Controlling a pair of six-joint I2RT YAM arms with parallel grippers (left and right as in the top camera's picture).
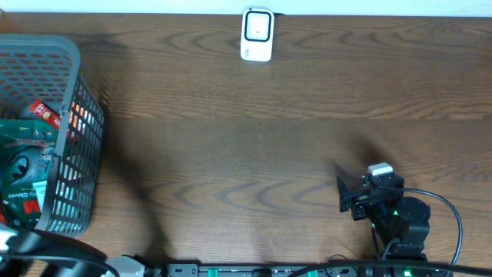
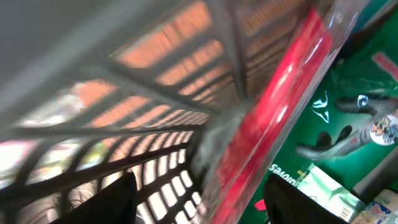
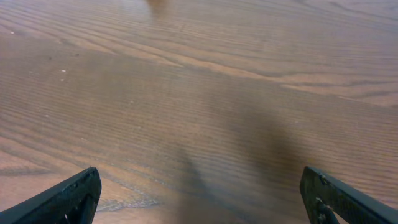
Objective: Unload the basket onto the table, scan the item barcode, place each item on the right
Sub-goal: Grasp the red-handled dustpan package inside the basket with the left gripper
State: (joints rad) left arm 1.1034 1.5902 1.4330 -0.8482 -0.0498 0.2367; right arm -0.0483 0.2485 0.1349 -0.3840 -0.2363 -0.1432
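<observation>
The left gripper will next go down and slightly outward astride the red packet's near end point(image 2: 231, 200) and close, because that end is still below it, lined up with the gap between the open fingers.
A white barcode scanner point(image 1: 257, 34) stands at the far edge of the table. Several packaged items lie in the grey plastic basket point(image 1: 73, 54) at the left. Among them are a red packet point(image 1: 46, 114) and a green gloves pack point(image 1: 23, 173). My left gripper point(image 2: 199, 205) is inside the basket and open. The clear-edged red packet point(image 2: 280, 106) lies below its dark fingers point(image 2: 109, 202), lined up with the gap between them, next to the gloves pack point(image 2: 348, 124). No barcode shows. My right gripper point(image 3: 199, 199) hangs open over bare wood, nothing between its fingers.
The basket wall point(image 2: 155, 81) is close on the left of the left gripper. The right arm point(image 1: 384, 204) sits near the front right edge of the table. The left arm point(image 1: 46, 258) is a blur at the front left corner.
</observation>
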